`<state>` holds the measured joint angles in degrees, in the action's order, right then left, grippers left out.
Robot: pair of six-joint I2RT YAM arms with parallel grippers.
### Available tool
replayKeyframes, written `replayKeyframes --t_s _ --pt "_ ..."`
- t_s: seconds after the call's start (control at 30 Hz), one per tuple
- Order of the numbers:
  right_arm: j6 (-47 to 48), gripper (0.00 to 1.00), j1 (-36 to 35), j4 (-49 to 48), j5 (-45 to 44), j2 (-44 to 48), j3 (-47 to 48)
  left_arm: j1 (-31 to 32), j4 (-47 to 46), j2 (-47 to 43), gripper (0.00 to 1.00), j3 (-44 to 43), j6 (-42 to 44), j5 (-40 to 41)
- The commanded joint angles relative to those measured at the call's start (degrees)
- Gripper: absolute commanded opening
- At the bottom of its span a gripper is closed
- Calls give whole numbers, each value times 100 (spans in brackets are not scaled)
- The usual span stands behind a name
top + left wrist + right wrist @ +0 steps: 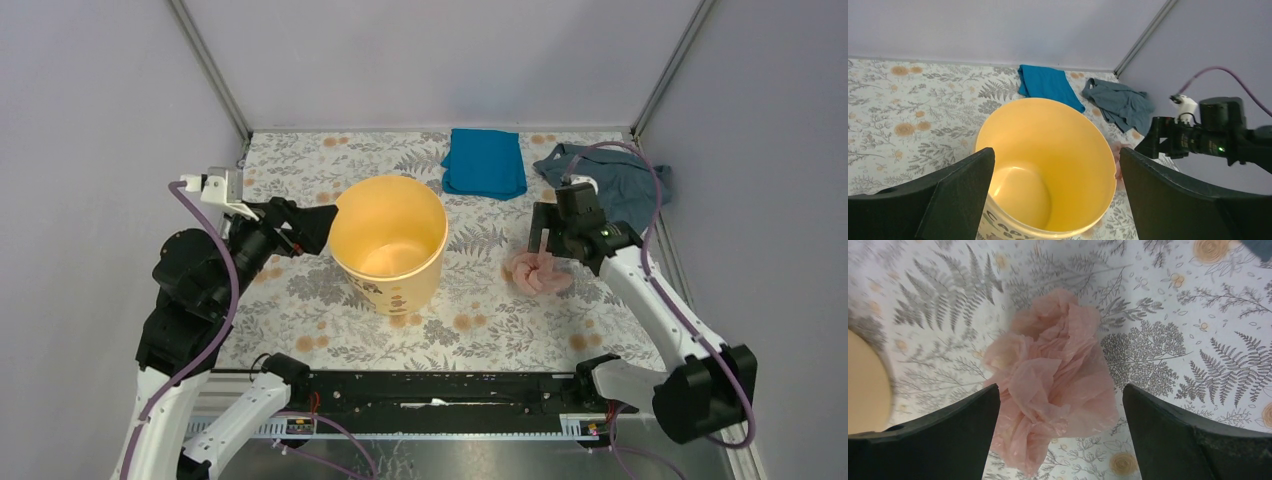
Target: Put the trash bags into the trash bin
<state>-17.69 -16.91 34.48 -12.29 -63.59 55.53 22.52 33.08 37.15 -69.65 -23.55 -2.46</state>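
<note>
My right gripper lowers its open fingers down around the pale-pink bag's raised fold (539, 270) (1048, 377) below it and closes next, since the fold sits between them.
The yellow-orange bin (389, 242) stands upright and empty on the flowered cloth, left of centre; the left wrist view looks into it (1048, 165). The crumpled pale-pink trash bag (537, 272) lies on the cloth right of the bin, and fills the middle of the right wrist view (1050, 380). My right gripper (545, 243) is open just above and behind the bag, its fingers on either side of it (1055, 405). My left gripper (320, 226) is open and empty at the bin's left rim (1055, 160).
A folded bright blue cloth (484, 162) lies at the back centre and a grey-blue cloth (610, 180) at the back right. Grey walls close in the left, back and right sides. The right arm's purple cable arcs over the grey-blue cloth.
</note>
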Motion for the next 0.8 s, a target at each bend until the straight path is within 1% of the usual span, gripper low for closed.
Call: replayKeyframes --t_s 0.0,0.1,0.13,0.17,0.23,0.3,0.33,0.4,0.43,0.47,0.5,0.53,0.57,0.6,0.63,0.7,0.77 --pt "180 95 -220 42 -327 -400 178 15 -5 -150 99 153 98 -217" --pt "144 72 -259 -27 -421 -661 133 15 14 -47 99 144 58 -518" --pt "158 67 -260 -22 -358 -707 115 15 34 14 99 106 41 -672" --pt "167 64 -265 -42 -255 -716 78 15 41 78 99 51 29 -844" --pt "153 63 -277 -131 -48 -631 -56 15 35 216 99 -67 -2 -1248" --pt "151 59 -287 -192 50 -536 -165 15 10 410 99 -205 -68 -1666" --pt "152 57 -282 -221 78 -498 -211 15 -63 518 99 -243 -115 -1932" --pt "147 55 -287 -305 143 -470 -295 15 -280 788 99 -306 -261 -2556" --pt "158 51 -287 -333 201 -489 -321 15 -426 932 99 -324 -402 -2863" --pt "161 43 -286 -344 258 -518 -323 20 -554 1176 99 -360 -522 -3165" --pt "152 30 -286 -345 296 -532 -316 39 -663 1370 99 -393 -664 -3343" --pt "140 16 -286 -372 341 -494 -322 185 -724 1546 99 -457 -758 -3398" --pt "129 8 -282 -418 390 -382 -330 430 -746 1717 99 -534 -801 -3313" --pt "142 2 -285 -502 530 -214 -344 757 -757 1865 99 -619 -793 -2987" --pt "166 0 -285 -640 787 50 -379 1200 -781 1987 99 -720 -765 -2680" --pt "226 0 -287 -953 1453 641 -441 2052 -940 2264 99 -897 -718 -2178" --pt "272 0 -284 -1302 2055 1209 -501 2743 -1042 2632 99 -1095 -689 -1731"
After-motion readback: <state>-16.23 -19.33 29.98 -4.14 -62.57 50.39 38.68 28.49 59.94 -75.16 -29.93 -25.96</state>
